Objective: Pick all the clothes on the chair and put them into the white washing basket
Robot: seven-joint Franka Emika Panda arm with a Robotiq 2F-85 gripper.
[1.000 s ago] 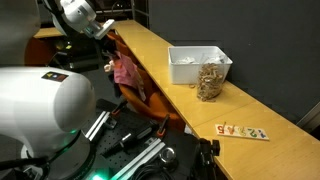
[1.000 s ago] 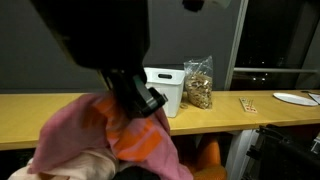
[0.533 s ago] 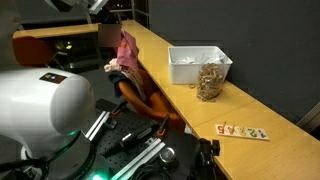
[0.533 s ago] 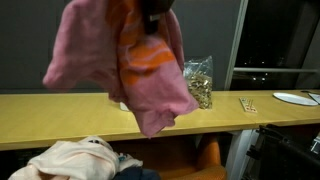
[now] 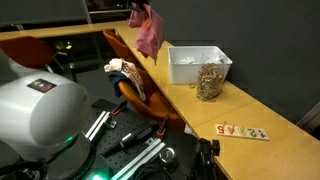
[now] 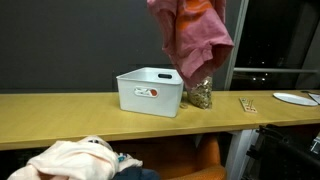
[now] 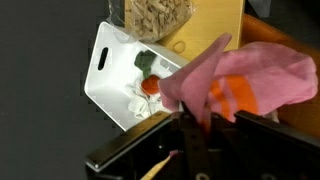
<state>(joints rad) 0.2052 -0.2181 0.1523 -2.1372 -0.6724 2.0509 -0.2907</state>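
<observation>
My gripper is going to carry the pink and orange cloth over the basket's open top (image 5: 198, 55) (image 7: 126, 77), lower it and release it, because the cloth hangs beside the white washing basket.
My gripper (image 7: 195, 122) is shut on a pink cloth with orange patches (image 7: 240, 80). It holds the cloth high in the air, and it hangs down in both exterior views (image 5: 148, 35) (image 6: 192, 40), above and just beside the white washing basket (image 6: 150, 92) (image 5: 195, 65) on the wooden counter. In the wrist view the basket (image 7: 115, 75) lies below the cloth, with small items inside. More clothes, cream and dark blue, lie on the orange chair (image 5: 140, 100) (image 6: 75, 160). The gripper itself is out of the top of the second exterior view.
A clear bag of tan rubber bands (image 5: 210, 82) (image 6: 198, 92) stands right next to the basket. A wooden number board (image 5: 242, 132) lies further along the counter (image 5: 260, 115). A white plate (image 6: 296, 98) sits at the counter's end. The robot's white base (image 5: 40, 120) fills the foreground.
The gripper has lifted the pink cloth up off the chair and carried it towards the basket. The cream clothes stayed on the chair.
</observation>
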